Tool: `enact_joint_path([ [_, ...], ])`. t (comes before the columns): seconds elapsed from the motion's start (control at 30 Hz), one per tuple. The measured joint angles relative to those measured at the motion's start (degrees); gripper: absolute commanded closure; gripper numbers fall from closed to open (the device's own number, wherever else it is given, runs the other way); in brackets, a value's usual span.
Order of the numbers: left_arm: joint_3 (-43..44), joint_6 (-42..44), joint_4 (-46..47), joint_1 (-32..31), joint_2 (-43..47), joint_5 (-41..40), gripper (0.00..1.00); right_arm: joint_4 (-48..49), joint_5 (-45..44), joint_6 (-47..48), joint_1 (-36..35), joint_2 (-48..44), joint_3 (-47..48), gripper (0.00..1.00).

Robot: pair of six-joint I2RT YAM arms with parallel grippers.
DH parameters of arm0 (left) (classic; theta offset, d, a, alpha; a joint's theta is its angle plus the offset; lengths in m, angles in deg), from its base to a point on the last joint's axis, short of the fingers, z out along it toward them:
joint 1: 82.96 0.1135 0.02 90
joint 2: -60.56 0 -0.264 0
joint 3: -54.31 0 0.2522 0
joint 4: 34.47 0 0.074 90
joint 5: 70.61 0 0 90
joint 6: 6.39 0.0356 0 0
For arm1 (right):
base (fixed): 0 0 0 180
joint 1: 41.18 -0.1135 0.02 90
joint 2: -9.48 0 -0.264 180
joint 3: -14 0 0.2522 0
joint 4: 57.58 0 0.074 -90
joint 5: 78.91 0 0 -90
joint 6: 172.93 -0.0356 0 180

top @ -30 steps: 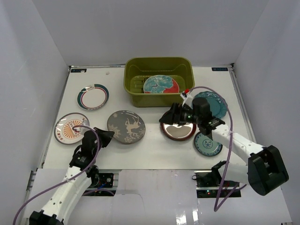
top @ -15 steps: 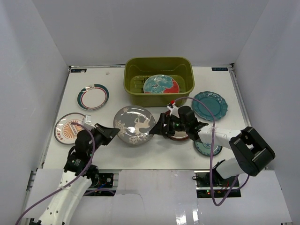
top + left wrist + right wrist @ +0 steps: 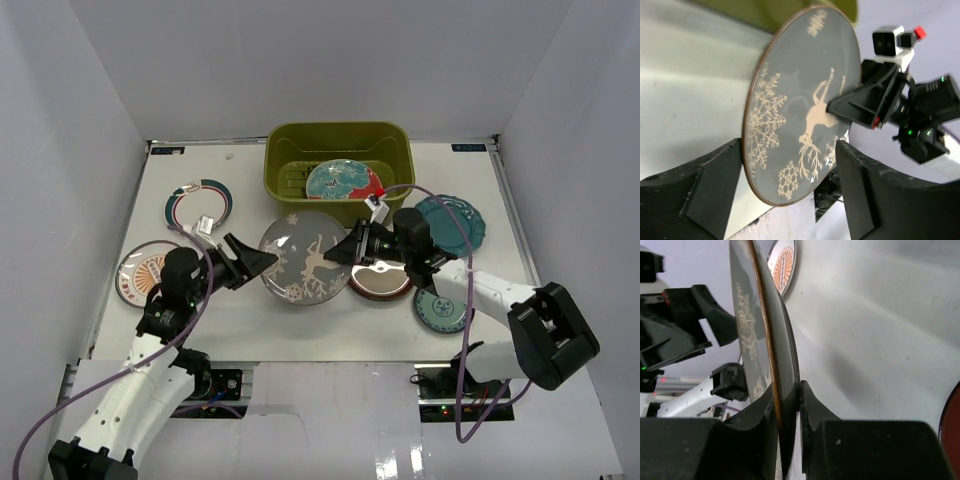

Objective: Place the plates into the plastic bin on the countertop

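The olive bin holds only one plate. My right gripper will next carry the grey plate outward over the floral plate (image 3: 343, 182) in the olive bin and let go of the grey plate's rim there.
A grey plate with a white reindeer (image 3: 305, 258) hangs tilted above the countertop (image 3: 250, 195), between my two grippers. My right gripper (image 3: 340, 252) is shut on its right rim; the right wrist view shows the rim (image 3: 774, 340) pinched between the fingers (image 3: 810, 405). My left gripper (image 3: 262, 261) stands open around the plate's left edge (image 3: 800, 100), its fingers (image 3: 715, 180) wide on either side of the rim. The olive plastic bin (image 3: 340, 133) sits at the back and holds a red-teal floral plate (image 3: 343, 182).
On the countertop lie a dark red plate (image 3: 380, 282), a teal scalloped plate (image 3: 455, 222), a small teal plate (image 3: 440, 308), a white striped-rim plate (image 3: 200, 205) and an orange-patterned plate (image 3: 138, 272). White walls enclose the table.
The grey plate has come off the table and moved right toward the bin. My right gripper shut on its right rim, and my left gripper opened from its left rim.
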Motion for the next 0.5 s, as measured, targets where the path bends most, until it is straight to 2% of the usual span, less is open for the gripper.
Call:
enact_joint_path([
  [0.07,5.2,3.1,0.0,-0.2,-3.4,0.4,0.13,-4.6,-0.3,1.2,1.4,-1.1,4.7,0.92],
  [0.17,9.3,6.8,0.9,-0.2,-7.5,0.5,0.12,-12.8,-2.0,6.5,4.1,-0.5,16.9,0.92],
  [0.23,9.4,8.2,1.5,-0.2,-8.7,0.9,0.12,-16.6,-4.5,9.6,7.9,2.0,27.3,0.92],
  [0.4,7.3,9.1,3.4,-0.3,-14.5,4.4,0.12,-19.6,-11.5,14.6,14.1,10.6,44.5,0.92],
  [0.5,5.1,8.7,5.1,-0.9,-18.8,6.1,0.12,-21.7,-15.4,17.6,15.5,17.7,52.3,0.92],
])
